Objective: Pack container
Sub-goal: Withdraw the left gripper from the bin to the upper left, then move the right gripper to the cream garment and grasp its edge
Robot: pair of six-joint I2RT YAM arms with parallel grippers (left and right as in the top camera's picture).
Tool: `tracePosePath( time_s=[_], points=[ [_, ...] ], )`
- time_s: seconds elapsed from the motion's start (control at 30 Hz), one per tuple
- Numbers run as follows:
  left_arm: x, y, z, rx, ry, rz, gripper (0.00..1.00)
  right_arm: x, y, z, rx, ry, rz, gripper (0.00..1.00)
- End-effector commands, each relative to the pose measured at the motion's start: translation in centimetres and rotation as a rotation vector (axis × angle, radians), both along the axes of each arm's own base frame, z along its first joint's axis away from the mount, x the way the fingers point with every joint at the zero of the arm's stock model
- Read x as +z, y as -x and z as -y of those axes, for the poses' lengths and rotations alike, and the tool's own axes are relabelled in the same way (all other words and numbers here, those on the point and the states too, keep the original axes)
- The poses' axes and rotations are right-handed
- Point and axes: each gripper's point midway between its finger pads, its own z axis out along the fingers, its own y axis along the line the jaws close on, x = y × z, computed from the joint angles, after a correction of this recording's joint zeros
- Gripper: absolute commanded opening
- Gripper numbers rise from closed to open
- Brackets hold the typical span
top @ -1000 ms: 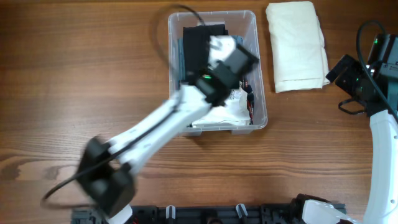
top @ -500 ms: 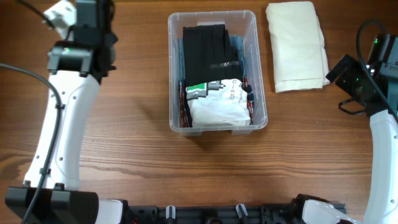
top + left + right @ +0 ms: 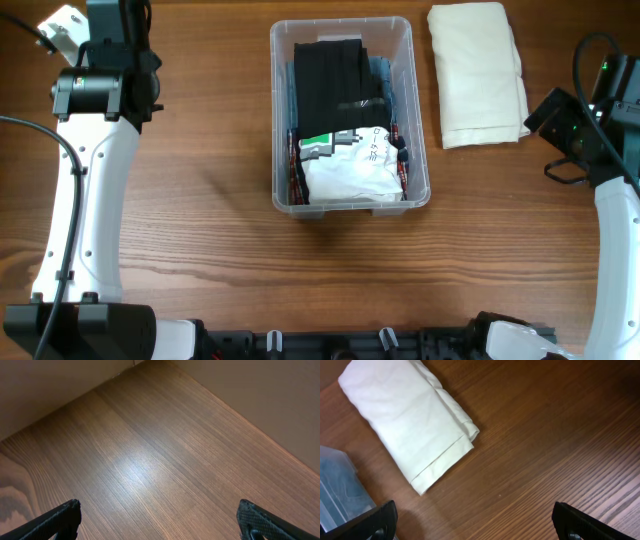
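I should next turn and lower my right gripper to the long edge of the cream cloth (image 3: pixel 410 420) away from the container, where bare wood leaves room.
The clear container (image 3: pixel 272 120) stands at the table's top centre. It holds a folded black garment (image 3: pixel 330 75) at the back and a white printed garment (image 3: pixel 350 165) at the front. My left arm (image 3: pixel 95 90) is at the far left corner, well away from the bin. My left gripper (image 3: pixel 159 515) is open over bare wood. My right gripper (image 3: pixel 475 520) is also open and empty, at the right of the table. A folded cream cloth (image 3: pixel 410 420) lies just ahead of it. A corner of the container (image 3: pixel 335 490) shows at its lower left.
The folded cream cloth (image 3: pixel 478 75) lies on the table right of the bin, near the back edge. A wall meets the table's far corner (image 3: pixel 125 370) in the left wrist view. The arm bases (image 3: pixel 350 345) line the front edge.
My left arm has pulled out of the container and swung to the far left corner, its jaws opening. The white printed garment stays in the bin. The right arm has not moved.
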Motion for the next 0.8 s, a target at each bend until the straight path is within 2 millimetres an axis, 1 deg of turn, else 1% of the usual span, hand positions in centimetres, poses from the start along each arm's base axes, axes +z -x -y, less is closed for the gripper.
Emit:
tracePosePath(
  time_s=[0.0, 0.1, 0.13, 0.2, 0.27, 0.3, 0.33, 0.37, 0.43, 0.53, 0.6, 0.63, 0.67, 0.77],
  points=[
    [0.0, 0.1, -0.5, 0.017, -0.014, -0.003, 1.00, 0.2, -0.5, 0.3, 0.018, 0.024, 0.006, 1.00],
    [0.0, 0.1, -0.5, 0.017, -0.014, -0.003, 1.00, 0.2, -0.6, 0.2, 0.088, 0.058, -0.016, 1.00],
    [0.0, 0.1, -0.5, 0.017, -0.014, -0.003, 1.00, 0.1, -0.9, -0.7, 0.216, 0.078, -0.037, 1.00],
    [0.0, 0.1, -0.5, 0.017, -0.014, -0.003, 1.00, 0.8, -2.3, -1.5, 0.341, 0.106, 0.006, 1.00],
    [0.0, 0.1, -0.5, 0.017, -0.014, -0.003, 1.00, 1.8, -3.9, -2.0, 0.385, 0.110, 0.083, 1.00],
    [0.0, 0.1, -0.5, 0.017, -0.014, -0.003, 1.00, 1.9, -4.6, -2.2, 0.408, 0.104, 0.105, 1.00],
    [0.0, 0.1, -0.5, 0.017, -0.014, -0.003, 1.00, 1.5, -5.7, -2.5, 0.455, 0.091, 0.120, 1.00],
    [0.0, 0.1, -0.5, 0.017, -0.014, -0.003, 1.00, 1.0, -6.2, -2.3, 0.468, 0.084, 0.118, 1.00],
    [0.0, 0.1, -0.5, 0.017, -0.014, -0.003, 1.00, -0.7, -7.5, -1.5, 0.492, 0.067, 0.098, 1.00],
    [0.0, 0.1, -0.5, 0.017, -0.014, -0.003, 1.00, -5.0, -10.2, -0.2, 0.533, -0.050, 0.053, 1.00],
    [0.0, 0.1, -0.5, 0.017, -0.014, -0.003, 1.00, -6.9, -11.6, 0.8, 0.535, -0.102, 0.027, 1.00],
    [0.0, 0.1, -0.5, 0.017, -0.014, -0.003, 1.00, -7.9, -12.7, 1.5, 0.544, -0.129, 0.021, 1.00],
    [0.0, 0.1, -0.5, 0.017, -0.014, -0.003, 1.00, -8.7, -13.6, 2.0, 0.547, -0.142, 0.020, 1.00],
    [0.0, 0.1, -0.5, 0.017, -0.014, -0.003, 1.00, -10.4, -15.6, 3.5, 0.555, -0.118, 0.019, 1.00]
  ],
)
